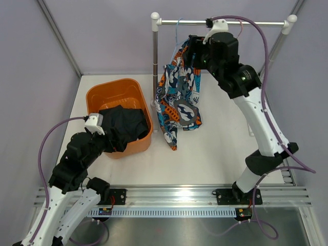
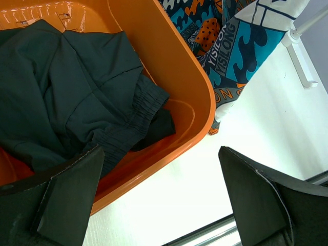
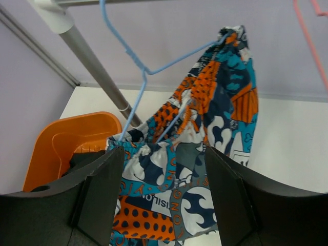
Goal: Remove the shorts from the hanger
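Note:
My right gripper will next move outward and toward the rack's upright post to bring its open fingers around the hanger's neck, since that wire is bare above the shorts [image 1: 177, 102].
The shorts [image 1: 177, 102], patterned in orange, teal and navy, hang bunched from a thin blue wire hanger [image 3: 138, 66] hooked on the metal rail [image 1: 225, 22]. My right gripper [image 1: 193, 51] is up beside the hanger's top, open. In the right wrist view its gripper [image 3: 164, 151] has one jaw on each side of the shorts' [image 3: 205, 133] waistband, where the hanger wires enter the cloth. My left gripper [image 2: 160, 151] is open and holds nothing. It hovers low over the near right rim of the orange bin [image 2: 200, 92].
The orange bin [image 1: 110, 87] at left holds a dark crumpled garment [image 1: 123, 125]. The rack's upright post [image 1: 155, 56] stands just left of the shorts. A pink hanger [image 3: 307, 41] shows at the right edge of the right wrist view. Purple walls enclose the white table.

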Tool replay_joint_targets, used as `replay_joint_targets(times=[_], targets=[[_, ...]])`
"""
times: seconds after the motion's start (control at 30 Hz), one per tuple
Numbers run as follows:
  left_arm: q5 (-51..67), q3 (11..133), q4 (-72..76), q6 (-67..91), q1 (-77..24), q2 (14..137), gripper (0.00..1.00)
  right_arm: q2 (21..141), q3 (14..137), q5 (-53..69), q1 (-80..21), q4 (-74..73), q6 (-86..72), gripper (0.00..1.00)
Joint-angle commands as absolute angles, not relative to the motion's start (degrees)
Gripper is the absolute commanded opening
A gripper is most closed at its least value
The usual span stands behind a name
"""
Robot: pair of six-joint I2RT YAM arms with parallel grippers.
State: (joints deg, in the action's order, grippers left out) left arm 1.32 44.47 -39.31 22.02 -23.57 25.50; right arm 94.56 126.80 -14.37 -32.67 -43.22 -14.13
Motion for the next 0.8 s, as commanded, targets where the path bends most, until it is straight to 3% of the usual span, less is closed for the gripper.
replay_joint_targets(times=[0.0,0.17,0.53,0.77], targets=[[1.06,44.12,-36.91,21.80,-23.82,25.23,0.99,98.51,133.32,-17.49,-35.68,-41.49,-12.58,0.73],[1.14,44.12,-36.83,21.80,-23.82,24.87,0.99,103.97,138.86,-21.17,-38.40,-40.35,-10.38,0.75],[1.49,44.03,-36.65,21.80,-23.82,24.70,0.99,108.98,135.53,-30.94,-38.85,-27.17,-7.12,0.72],[1.67,44.03,-36.56,21.80,-23.82,24.96,0.99,116.10,144.12,-33.39,-38.85,-27.59,-4.84,0.70]])
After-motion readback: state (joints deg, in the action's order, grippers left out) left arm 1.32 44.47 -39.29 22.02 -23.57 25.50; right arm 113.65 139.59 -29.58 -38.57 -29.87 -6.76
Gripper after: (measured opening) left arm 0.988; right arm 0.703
